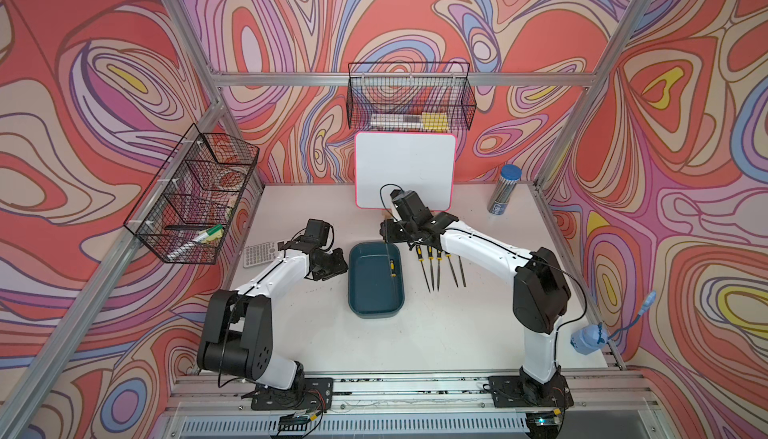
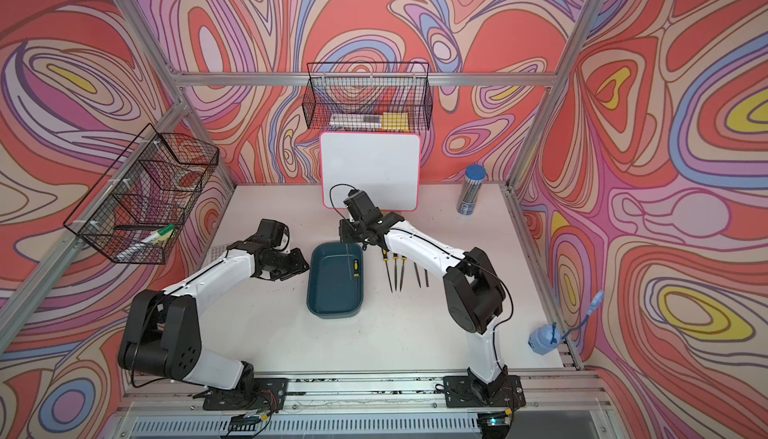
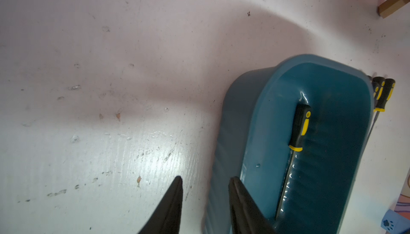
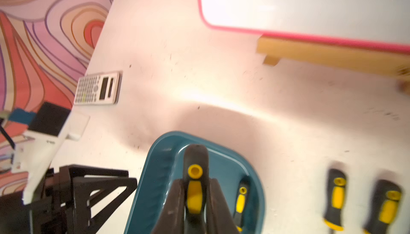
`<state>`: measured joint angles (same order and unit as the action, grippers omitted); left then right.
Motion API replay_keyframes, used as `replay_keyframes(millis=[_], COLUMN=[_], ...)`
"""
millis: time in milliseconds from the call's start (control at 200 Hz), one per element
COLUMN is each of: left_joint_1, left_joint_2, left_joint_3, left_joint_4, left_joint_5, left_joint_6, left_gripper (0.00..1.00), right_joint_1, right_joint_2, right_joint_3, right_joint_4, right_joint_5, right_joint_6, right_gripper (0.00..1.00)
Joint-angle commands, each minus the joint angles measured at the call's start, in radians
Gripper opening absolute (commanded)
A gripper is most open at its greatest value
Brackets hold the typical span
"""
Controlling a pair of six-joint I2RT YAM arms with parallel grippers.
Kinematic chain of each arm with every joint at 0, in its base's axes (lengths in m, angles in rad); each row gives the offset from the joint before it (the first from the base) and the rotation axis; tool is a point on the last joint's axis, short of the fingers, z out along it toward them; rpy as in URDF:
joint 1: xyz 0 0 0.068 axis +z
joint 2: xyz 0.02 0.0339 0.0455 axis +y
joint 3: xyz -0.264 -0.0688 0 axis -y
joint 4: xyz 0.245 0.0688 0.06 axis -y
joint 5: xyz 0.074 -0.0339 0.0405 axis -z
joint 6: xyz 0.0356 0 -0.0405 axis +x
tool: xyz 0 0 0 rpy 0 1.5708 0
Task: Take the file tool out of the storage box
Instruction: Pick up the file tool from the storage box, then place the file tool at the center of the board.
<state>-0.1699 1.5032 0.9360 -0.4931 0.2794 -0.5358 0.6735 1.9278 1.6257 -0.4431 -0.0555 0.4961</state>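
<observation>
The file tool [image 4: 195,170] should go across the row of files in my right gripper. My right gripper should then lower it and let go of its handle on the clear tabletop past the files and below the gripper.
The storage box [image 1: 376,313] [image 2: 332,314] is a shallow teal tub at mid-table. My right gripper [image 1: 388,235] [image 4: 195,196] hovers over its far end, shut on the black-and-yellow handle of a file tool [image 4: 195,170]; the handle's butt end pokes out past the fingertips. A second file [image 1: 393,269] [image 3: 299,128] [image 4: 240,199] lies inside the box [image 4: 155,177] along its right wall. My left gripper [image 1: 338,264] [image 3: 205,178] sits at the box's left side [image 3: 233,111], open with nothing between its fingers.
Several more files [image 1: 438,266] [image 2: 399,268] lie side by side on the table right of the box. A calculator [image 1: 259,254] lies behind my left arm. A whiteboard [image 1: 405,171] stands at the back, with a blue-capped tube [image 1: 504,189] to its right. Wire baskets [image 1: 195,195] [image 1: 409,98] hang on the walls.
</observation>
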Motion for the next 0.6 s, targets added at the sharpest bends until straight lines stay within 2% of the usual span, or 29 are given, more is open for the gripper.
replay_keyframes(millis=[0,65,155,315,591], left_joint_1=[-0.008,-0.012,-0.015,-0.019,-0.019], left_joint_2=[0.022,0.030,0.043,0.055,0.057], left_joint_3=[0.024,0.027,0.029,0.038,0.025], left_joint_4=[0.006,0.007,0.016,0.020,0.039], left_joint_5=[0.030,0.030,0.038,0.036,0.032], left_joint_6=[-0.004,-0.004,-0.009,-0.007,-0.015], left_gripper=[0.40,0.40,0.40,0.40,0.40], right_joint_1=[-0.071,-0.125,-0.207,-0.329,-0.417], right_joint_2=[-0.040,-0.066,-0.070,-0.039,0.044], right_joint_3=[-0.077,-0.114,-0.125,-0.120,-0.127], right_joint_4=[-0.013,-0.044,-0.126,-0.257,-0.269], right_joint_5=[0.052,0.084,0.104,0.147,0.223], right_joint_6=[-0.038,-0.067,-0.113,-0.187,-0.282], right_gripper=[0.11,0.11,0.05,0.05,0.06])
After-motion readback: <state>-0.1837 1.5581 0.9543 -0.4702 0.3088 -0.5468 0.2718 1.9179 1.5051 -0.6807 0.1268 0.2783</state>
